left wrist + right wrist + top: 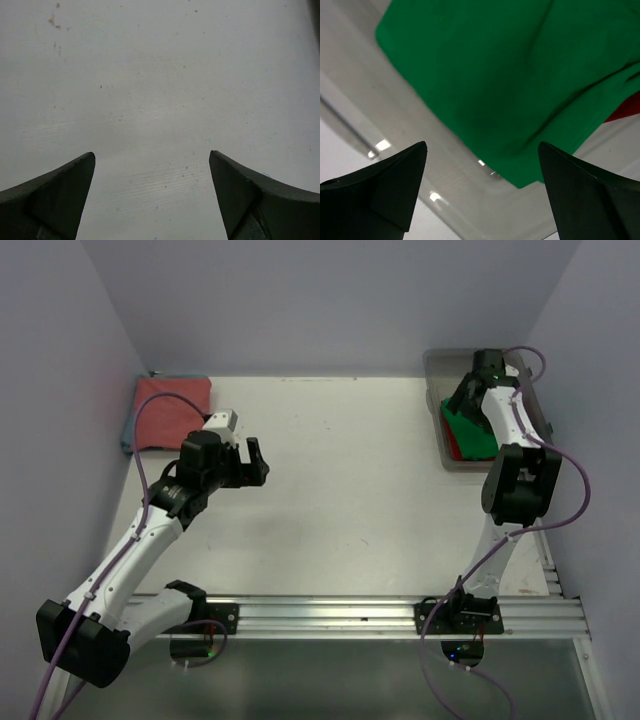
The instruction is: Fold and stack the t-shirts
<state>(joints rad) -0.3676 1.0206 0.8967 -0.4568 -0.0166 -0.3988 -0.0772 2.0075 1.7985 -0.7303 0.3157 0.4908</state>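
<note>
The green t-shirt's pointed corner (514,167) lies below the robot's right gripper, between its spread fingers, so the right gripper will next lower into the bin and close on that corner.
A folded salmon-pink t-shirt (172,412) lies at the table's far left corner. A bright green t-shirt (472,432) lies in a clear bin (447,462) at the far right, with a red t-shirt (453,444) showing under its left edge. My right gripper (466,392) is open and hangs over the bin; in the right wrist view the green cloth (510,75) fills the space above its fingertips (405,175) and a sliver of red (627,107) shows at right. My left gripper (252,462) is open and empty over bare table (160,90).
A blue-grey cloth edge (128,430) shows under the pink shirt. White walls close in the table at the left, back and right. An aluminium rail (350,615) with both arm bases runs along the near edge.
</note>
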